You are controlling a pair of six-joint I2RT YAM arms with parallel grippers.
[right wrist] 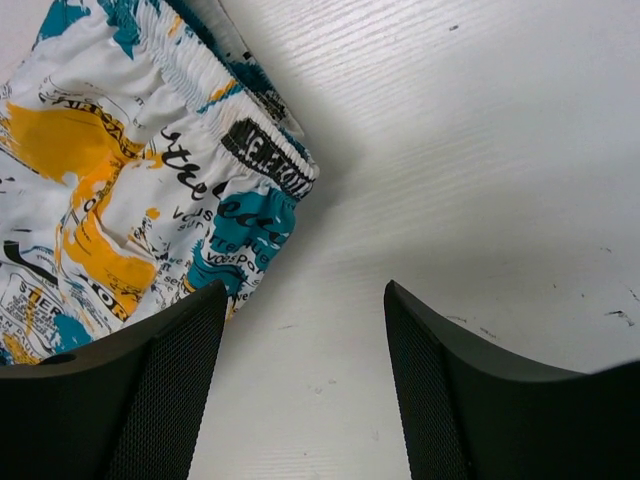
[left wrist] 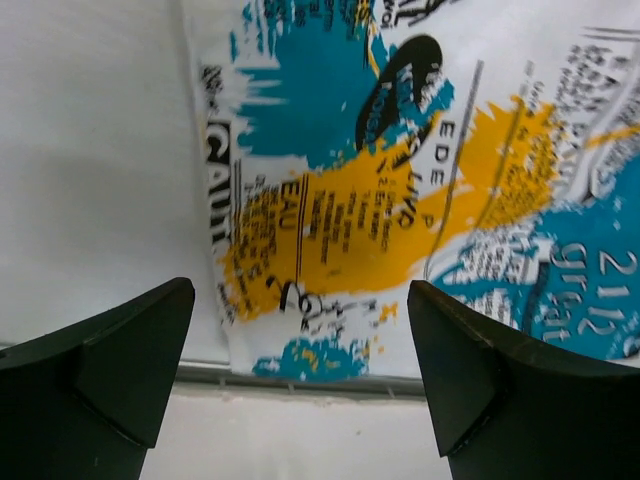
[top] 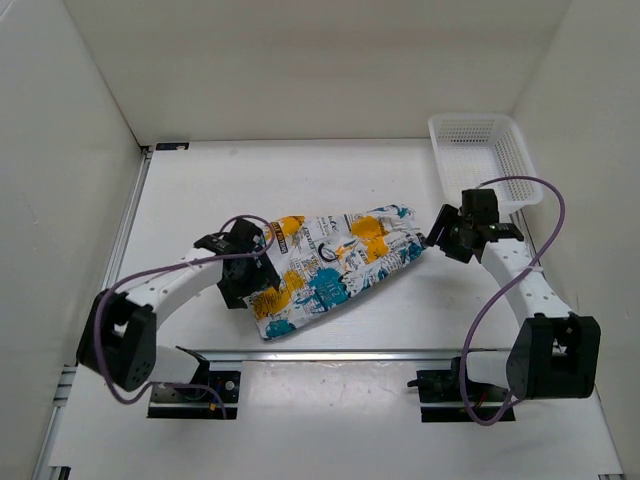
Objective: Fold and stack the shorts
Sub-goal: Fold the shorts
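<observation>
I will lower my left gripper onto the shorts' end edge (top: 254, 300) (left wrist: 234, 225) by the yellow-orange print and close it, one open finger over bare table, the other over cloth.
The shorts (top: 335, 265) lie flat on the white table, folded into a long slanted strip, white with teal, yellow-orange and black print. My left gripper (top: 258, 285) hovers over their near-left end, open and empty; the left wrist view shows the printed fabric (left wrist: 400, 200) between and beyond the fingers (left wrist: 110, 370). My right gripper (top: 437, 240) is open and empty just right of the elastic waistband end (right wrist: 255, 160), over bare table, not touching the cloth.
A white plastic mesh basket (top: 480, 158) stands at the back right, behind my right arm. A metal rail (top: 350, 353) runs along the table's near edge, close to the shorts' near corner. White walls enclose the table on three sides.
</observation>
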